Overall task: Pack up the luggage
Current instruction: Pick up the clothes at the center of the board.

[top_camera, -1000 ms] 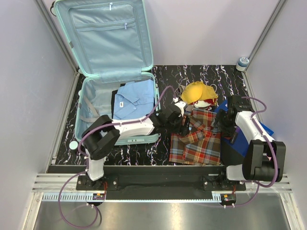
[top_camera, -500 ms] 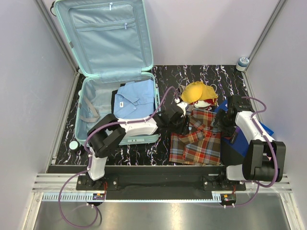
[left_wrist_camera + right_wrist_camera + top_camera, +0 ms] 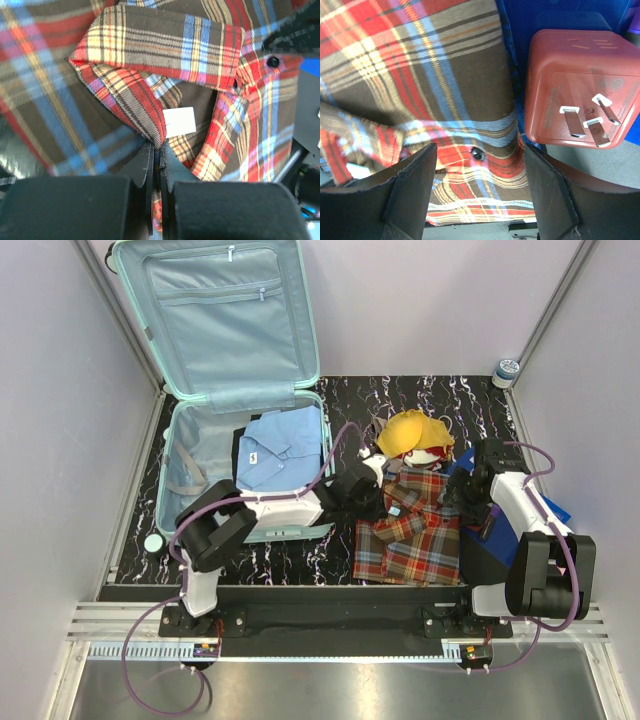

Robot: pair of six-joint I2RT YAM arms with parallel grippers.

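I will next move my right gripper down onto the plaid shirt's edge beside the red plug adapter, since its open fingers are already on both sides of that cloth.
The luggage lies open at the left, its lid leaning on the back wall, with a folded light-blue shirt inside. A red, blue and brown plaid shirt lies on the table to its right. My left gripper is at the shirt's upper left; in the left wrist view, the left gripper is shut on a fold of the plaid shirt by its white label. My right gripper hovers open over the shirt's right edge; the right wrist view shows the right gripper straddling the plaid cloth, holding nothing.
A yellow hat sits behind the plaid shirt. A red plug adapter rests on a flat blue box at the right. A small white tub stands in the back right corner and a small white disc lies left of the luggage.
My left gripper's jaws have shut on the fold of the plaid shirt near its collar, bunching the cloth slightly. The right arm has stayed in place, still open.
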